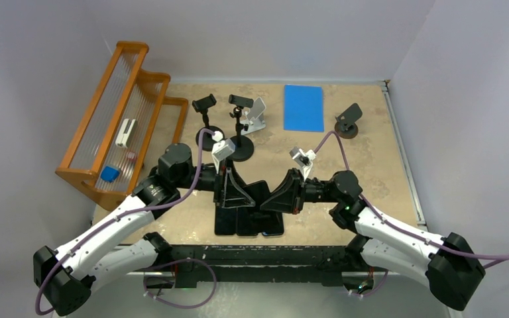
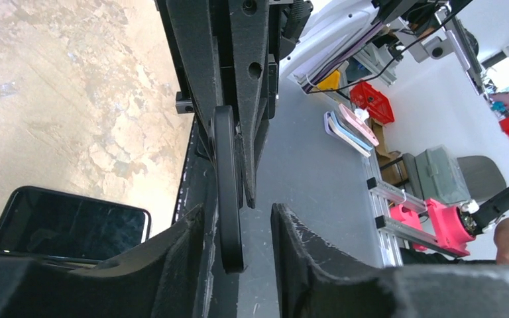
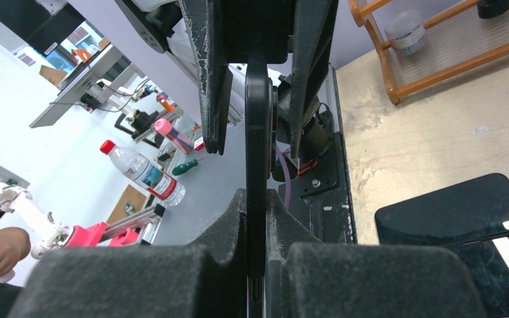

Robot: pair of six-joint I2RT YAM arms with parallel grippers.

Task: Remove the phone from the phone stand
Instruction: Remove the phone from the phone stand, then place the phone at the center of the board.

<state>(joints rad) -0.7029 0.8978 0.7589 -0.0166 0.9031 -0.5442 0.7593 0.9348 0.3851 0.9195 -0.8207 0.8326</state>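
The bare tabletop beside the flat phones lies below the robot's right gripper, so the gripper needs to tip down next and lower to release the phone there.
A black phone, seen edge-on, is held in the air over the near middle of the table. My right gripper (image 3: 257, 199) is shut on the phone (image 3: 258, 132), both pads pressed on its faces. My left gripper (image 2: 238, 218) is open around the phone's other end (image 2: 226, 192); the phone lies close to one finger (image 2: 172, 252) with a gap to the other. In the top view the two grippers, left (image 1: 246, 197) and right (image 1: 272, 199), meet tip to tip and the phone shows between them. Empty black phone stands (image 1: 240, 126) stand at the back.
Other black phones (image 1: 248, 224) lie flat on the table below the grippers, also in the left wrist view (image 2: 69, 224) and right wrist view (image 3: 454, 212). A wooden rack (image 1: 119, 119) stands at the left. A blue sheet (image 1: 303, 107), a white stand (image 1: 257, 116) and another black stand (image 1: 349, 120) are behind.
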